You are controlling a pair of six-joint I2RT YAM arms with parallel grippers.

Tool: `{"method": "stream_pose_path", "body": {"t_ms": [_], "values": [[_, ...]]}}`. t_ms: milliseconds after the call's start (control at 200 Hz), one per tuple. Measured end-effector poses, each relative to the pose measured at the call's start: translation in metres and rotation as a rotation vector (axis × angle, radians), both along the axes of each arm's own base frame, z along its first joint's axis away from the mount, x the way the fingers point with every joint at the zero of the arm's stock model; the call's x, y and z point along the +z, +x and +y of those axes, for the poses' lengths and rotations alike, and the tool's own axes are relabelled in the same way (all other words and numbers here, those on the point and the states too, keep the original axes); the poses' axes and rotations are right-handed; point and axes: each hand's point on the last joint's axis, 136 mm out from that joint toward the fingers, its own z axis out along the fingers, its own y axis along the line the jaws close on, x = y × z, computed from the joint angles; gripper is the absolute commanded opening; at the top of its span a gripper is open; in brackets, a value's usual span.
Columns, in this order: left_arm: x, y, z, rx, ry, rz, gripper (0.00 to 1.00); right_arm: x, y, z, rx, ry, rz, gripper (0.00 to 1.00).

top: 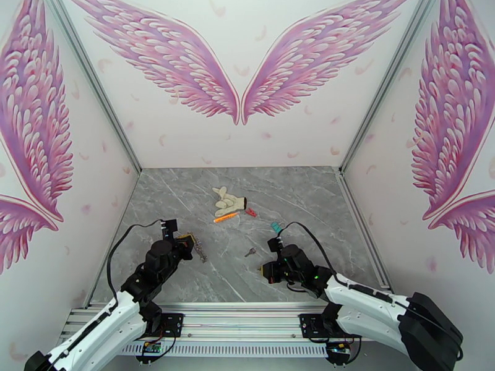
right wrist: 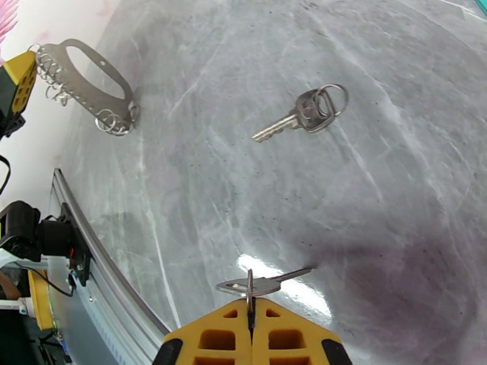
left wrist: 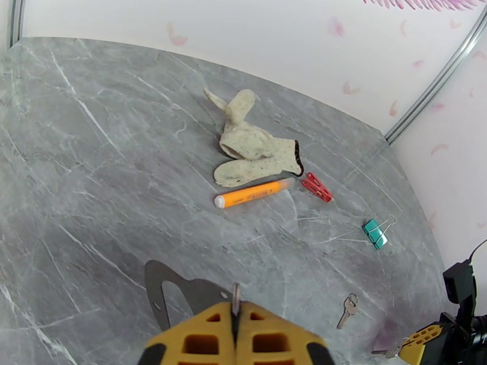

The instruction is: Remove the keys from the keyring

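My right gripper comes down toward the table beside the loose key next and releases the silver key's ring there.
The keyring (left wrist: 173, 290) is a flat grey oval loop, and my left gripper (left wrist: 235, 312) is shut on its edge. From the right wrist view the keyring (right wrist: 91, 77) hangs from the left gripper (right wrist: 18, 80) just over the table, with several small empty rings along its edge. My right gripper (right wrist: 250, 306) is shut on the ring of one silver key (right wrist: 263, 285), held low over the table. A second key (right wrist: 304, 112) lies loose on the table between the arms, the same loose key (top: 250, 251) (left wrist: 348, 309). From above, the left gripper (top: 189, 241) and the right gripper (top: 264, 271) are well apart.
A cream glove (top: 228, 201), an orange pen (top: 226, 217), a red clip (top: 250, 212) and a teal binder clip (top: 276, 227) lie farther back on the grey marble table (top: 185, 193). White walls close in the sides and back. A metal rail (right wrist: 103, 263) runs along the near edge.
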Motion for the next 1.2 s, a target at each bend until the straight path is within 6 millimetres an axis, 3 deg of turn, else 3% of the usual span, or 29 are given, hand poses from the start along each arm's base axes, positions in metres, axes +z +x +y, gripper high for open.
{"method": "stream_pose_path", "body": {"t_ms": [160, 295, 500, 625, 930, 1115, 1200], "values": [[-0.004, -0.007, 0.016, 0.092, -0.043, 0.034, 0.0, -0.01, 0.007, 0.0, -0.024, -0.037, 0.013, 0.0], [-0.009, -0.007, 0.032, 0.189, -0.062, 0.059, 0.04, -0.022, 0.01, -0.006, -0.051, -0.092, 0.032, 0.07], [-0.018, -0.006, 0.051, 0.296, -0.058, 0.102, 0.11, -0.011, 0.022, -0.006, -0.078, -0.111, 0.0, 0.35], [-0.03, -0.003, 0.058, 0.332, -0.024, 0.166, 0.11, -0.006, 0.028, -0.007, -0.082, -0.123, -0.015, 0.38], [-0.058, 0.006, 0.079, 0.427, 0.029, 0.316, 0.17, 0.01, 0.036, -0.014, -0.097, -0.134, -0.045, 0.62], [-0.065, 0.007, 0.086, 0.454, 0.049, 0.361, 0.36, 0.037, 0.045, -0.024, -0.129, -0.133, -0.088, 0.77], [-0.056, 0.009, 0.088, 0.462, 0.062, 0.352, 0.56, 0.064, 0.056, -0.033, -0.157, -0.134, -0.15, 0.91]]}}
